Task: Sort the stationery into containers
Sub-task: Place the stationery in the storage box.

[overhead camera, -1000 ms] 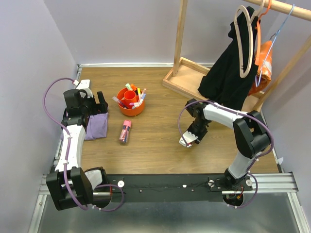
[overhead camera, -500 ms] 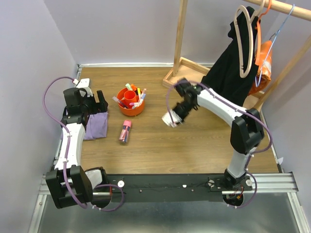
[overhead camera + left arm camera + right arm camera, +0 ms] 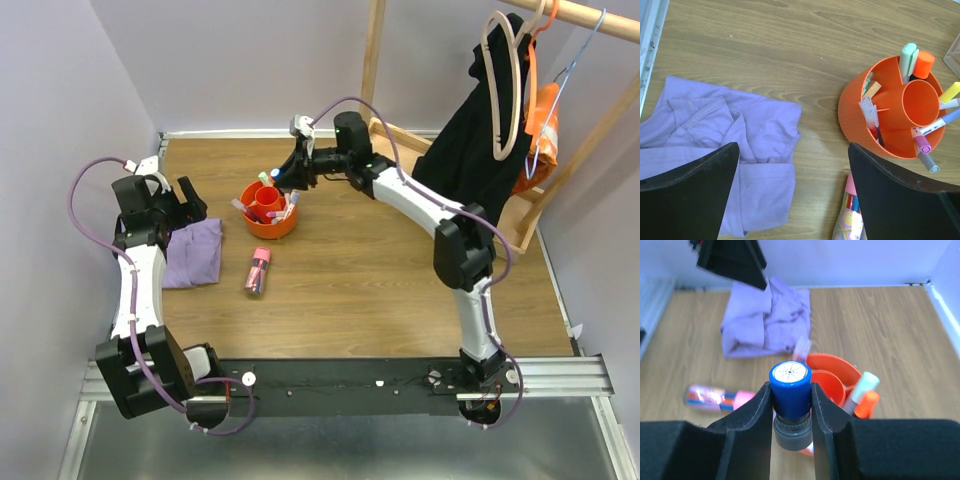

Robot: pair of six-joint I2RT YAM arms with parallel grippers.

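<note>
My right gripper shifts across the tub's far side next, then lowers over the tub's section nearest the purple cloth (image 3: 192, 253), which has open room.
The round orange tub (image 3: 268, 212) stands on the table with several pens and highlighters upright in its compartments; it also shows in the left wrist view (image 3: 896, 116) and the right wrist view (image 3: 837, 374). My right gripper (image 3: 288, 174) is shut on a small blue cylinder (image 3: 790, 387) and holds it just above the tub's far rim. A clear pink-capped tube (image 3: 258, 270) lies on the table in front of the tub, also showing in the left wrist view (image 3: 850, 216). My left gripper (image 3: 186, 205) is open and empty above the purple cloth (image 3: 192, 253).
A wooden rack base (image 3: 400, 160) and posts stand at the back right, with black and orange clothes on hangers (image 3: 480, 140). The purple cloth (image 3: 720, 150) lies at the table's left side. Walls close in on the left and back.
My right arm has swung from the table's middle right to the back with the blue cylinder, now above the tub. My left gripper has lifted off the cloth a little.
</note>
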